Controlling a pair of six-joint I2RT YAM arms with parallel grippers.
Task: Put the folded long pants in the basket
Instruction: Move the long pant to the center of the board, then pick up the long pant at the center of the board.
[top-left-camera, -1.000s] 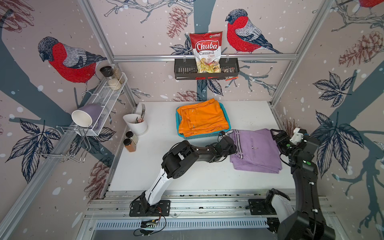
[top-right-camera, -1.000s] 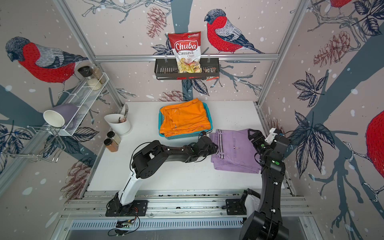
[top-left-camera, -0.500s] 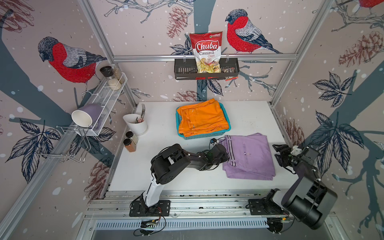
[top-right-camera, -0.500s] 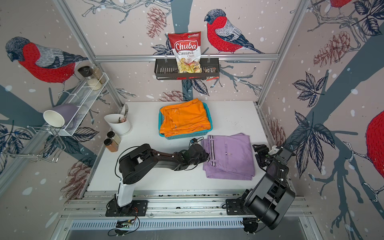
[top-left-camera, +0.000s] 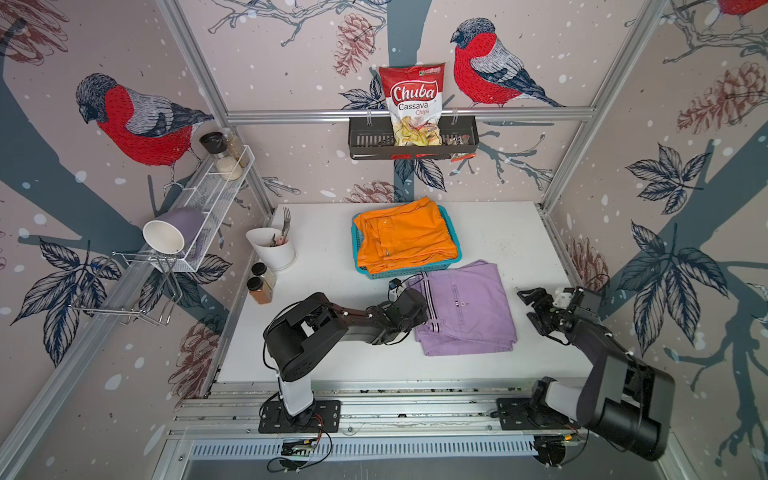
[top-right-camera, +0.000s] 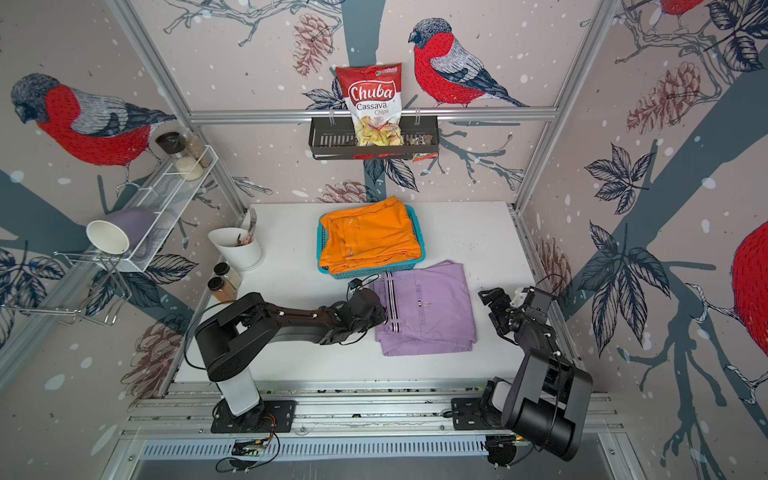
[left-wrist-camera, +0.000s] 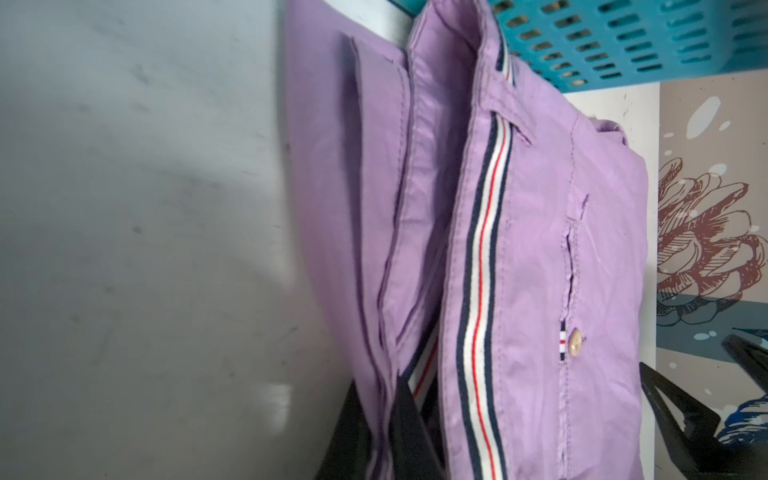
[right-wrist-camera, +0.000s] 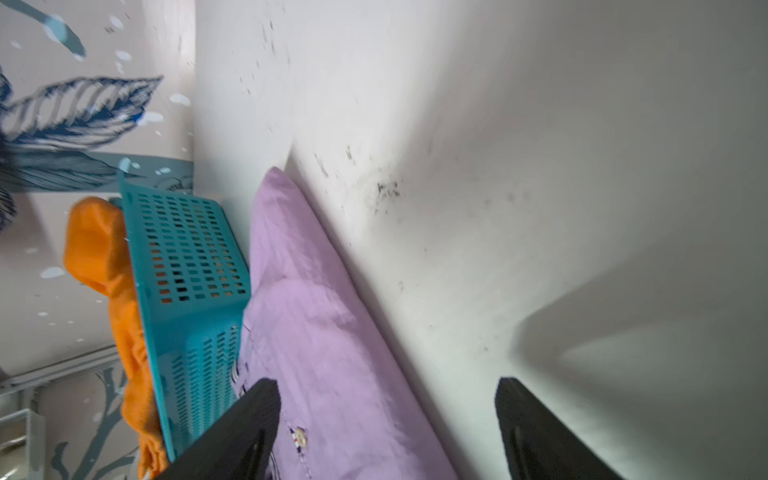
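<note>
The right gripper slides toward my left gripper and onto the lilac pants' edge (top-left-camera: 506, 302) (right-wrist-camera: 400, 408) opposite the waistband, just ahead of the open fingers, next.
The teal basket (top-left-camera: 398, 272) (top-right-camera: 332, 270) stands at the back middle of the table, with folded orange pants (top-left-camera: 405, 239) (top-right-camera: 370, 237) lying on top of it. In front of it the lilac folded long pants (top-left-camera: 467, 311) (top-right-camera: 430, 311) lie flat on the table. My left gripper (top-left-camera: 420, 311) (top-right-camera: 384, 312) is shut on their striped waistband edge; the left wrist view shows its jaws (left-wrist-camera: 390, 436) pinching the cloth layers. My right gripper (top-left-camera: 532, 309) (top-right-camera: 494, 311) stands open to the right of the pants, not touching them. The right wrist view shows the gripper (right-wrist-camera: 386, 390) with nothing between its fingers, and the basket (right-wrist-camera: 187, 257).
A white cutlery cup (top-left-camera: 272, 249) and two spice jars (top-left-camera: 261, 282) stand at the table's left edge. A white wire shelf (top-left-camera: 216, 195) hangs on the left wall. A black rack (top-left-camera: 411, 143) with a chips bag is on the back wall.
The lilac pants have slid left and slightly forward, pulled by my left gripper. My right gripper has come away from their right edge and its arm has folded back low.
</note>
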